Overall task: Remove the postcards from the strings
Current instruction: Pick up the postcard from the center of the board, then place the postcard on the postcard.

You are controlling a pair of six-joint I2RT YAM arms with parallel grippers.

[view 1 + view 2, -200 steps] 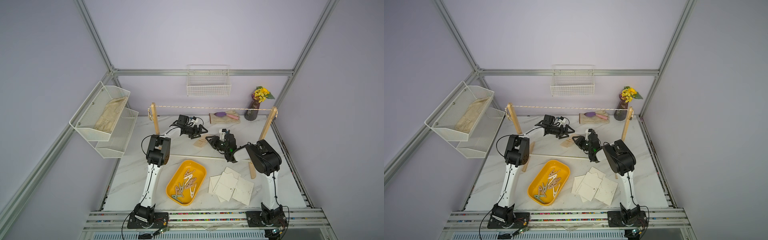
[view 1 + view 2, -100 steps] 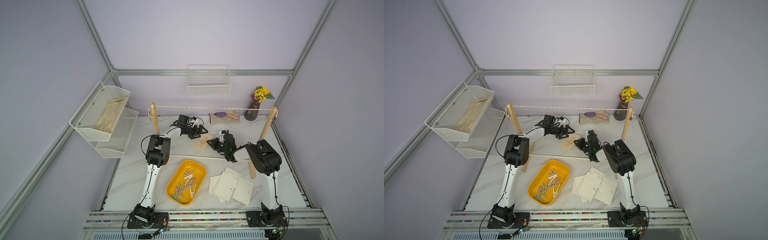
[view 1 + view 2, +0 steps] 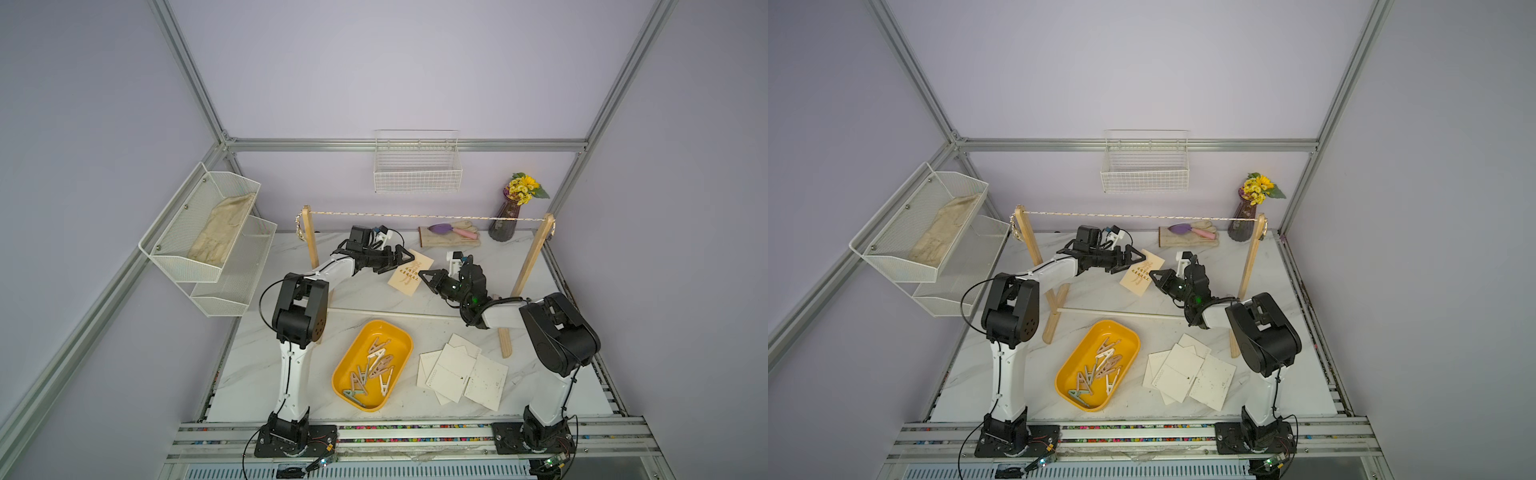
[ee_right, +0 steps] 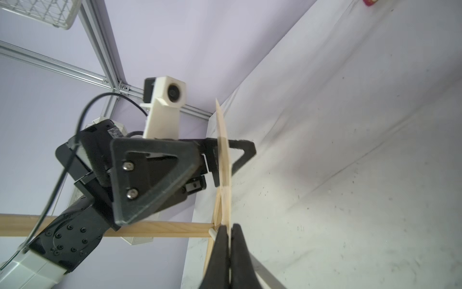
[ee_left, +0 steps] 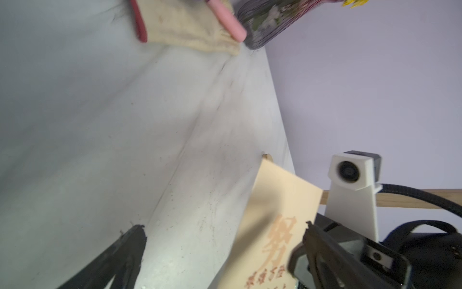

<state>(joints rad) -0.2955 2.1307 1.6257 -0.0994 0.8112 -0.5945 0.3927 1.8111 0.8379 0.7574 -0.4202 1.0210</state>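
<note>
My right gripper carries the tan postcard back down onto the stacked cream postcards next and releases its edge, since they lie below and back from it.
One tan postcard (image 3: 409, 272) (image 3: 1142, 272) with orange characters is held off the table below the string (image 3: 428, 216) (image 3: 1142, 216). My right gripper (image 3: 422, 275) (image 4: 228, 226) is shut on its right edge. In the right wrist view the card (image 4: 223, 150) shows edge-on. My left gripper (image 3: 397, 259) (image 5: 224, 226) is open, its fingers standing on either side of the card (image 5: 275, 212) without gripping it. Nothing hangs on the string. Several cream postcards (image 3: 461, 370) (image 3: 1187, 372) lie stacked at the front right of the table.
A yellow tray (image 3: 376, 330) of clothespins sits front centre. Wooden posts (image 3: 309, 237) (image 3: 536, 253) carry the string, and a white rod (image 3: 395, 311) joins their feet. A vase (image 3: 509, 220), gloves with a trowel (image 3: 451, 237), a wall basket (image 3: 417, 170) and mesh shelves (image 3: 208, 232) are behind and to the left.
My right gripper has closed on the tan postcard and lifted it slightly toward the left gripper. The left arm has also risen and stays open.
</note>
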